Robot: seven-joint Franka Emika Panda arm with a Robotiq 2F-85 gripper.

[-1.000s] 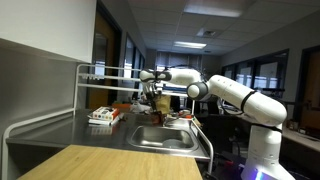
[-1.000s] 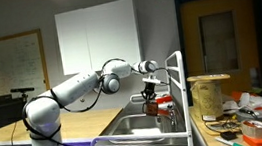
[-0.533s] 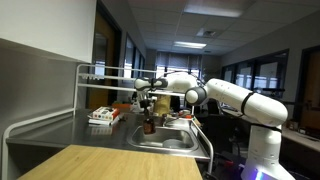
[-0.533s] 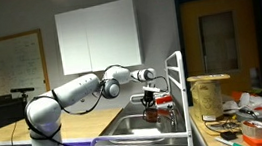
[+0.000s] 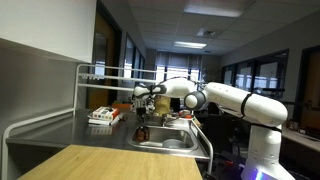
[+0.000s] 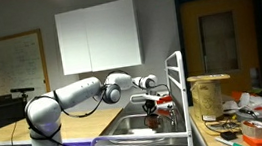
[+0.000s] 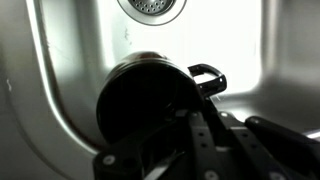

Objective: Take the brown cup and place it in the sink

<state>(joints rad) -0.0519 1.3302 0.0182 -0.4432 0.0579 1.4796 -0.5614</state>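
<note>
The cup still hangs above the bottom of the sink, so my gripper should lower it with a slight turn onto the steel [image 5: 143,140] [image 7: 142,79] beside the drain, then open.
The brown cup [image 5: 141,131] hangs low inside the steel sink [image 5: 192,148], held by my gripper [image 5: 143,115]. In an exterior view the cup [image 6: 153,119] sits below the gripper [image 6: 151,108], over the sink [image 6: 128,130]. In the wrist view the cup [image 7: 148,97] looks dark and round, its handle [image 7: 208,76] pointing right, just above the sink floor [image 7: 70,60] near the drain [image 7: 152,7]. The gripper fingers [image 7: 205,145] are shut on the cup's rim.
A metal rack frame [image 5: 92,72] stands over the counter, with a red and white box [image 5: 103,116] beside the sink. A wooden tabletop [image 5: 100,163] lies in front. A brown roll [image 6: 210,95] and clutter [image 6: 248,121] sit on the counter at right.
The arm has lowered the cup from above the sink down into the basin, moving slightly toward the near side. The gripper stays shut on it.
</note>
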